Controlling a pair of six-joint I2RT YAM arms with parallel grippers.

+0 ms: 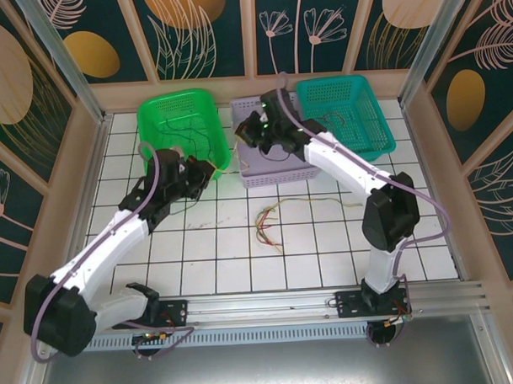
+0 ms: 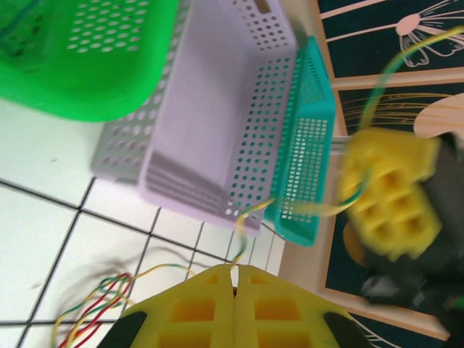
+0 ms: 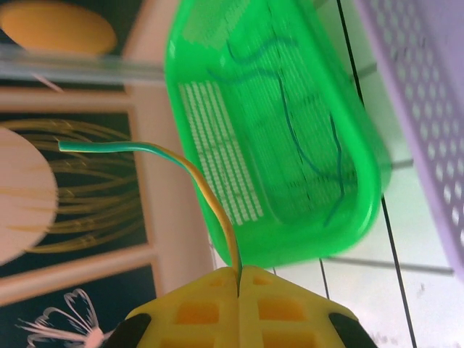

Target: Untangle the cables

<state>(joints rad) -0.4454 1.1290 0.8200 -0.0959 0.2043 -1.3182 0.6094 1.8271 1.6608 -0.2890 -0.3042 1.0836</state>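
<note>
I should next move my right gripper toward the teal basket and down over the lilac basket [image 3: 428,65] to release the yellow-green cable [image 3: 196,174] inside, as that basket is empty.
A loose tangle of thin red, green, yellow and orange cables [image 1: 269,223] lies on the white tiles mid-table, and shows low on the left in the left wrist view as a tangle [image 2: 90,312]. My left gripper [image 2: 235,270] is shut on a yellow-green cable [image 2: 250,217], which rises from its tips and runs across to my right gripper's yellow fingers [image 2: 391,196]. My right gripper [image 3: 238,272] is shut on the same kind of yellow-green cable [image 3: 196,174], whose free end sticks out to the left. From above, the left gripper [image 1: 207,170] and right gripper [image 1: 251,135] hang close together by the baskets.
Three perforated baskets stand along the back: a green basket [image 1: 157,120] holding a few dark and green wires [image 3: 319,167], a lilac basket [image 1: 273,173] in the middle, and a teal basket [image 1: 381,129]. Walls with a leaf pattern close in the table.
</note>
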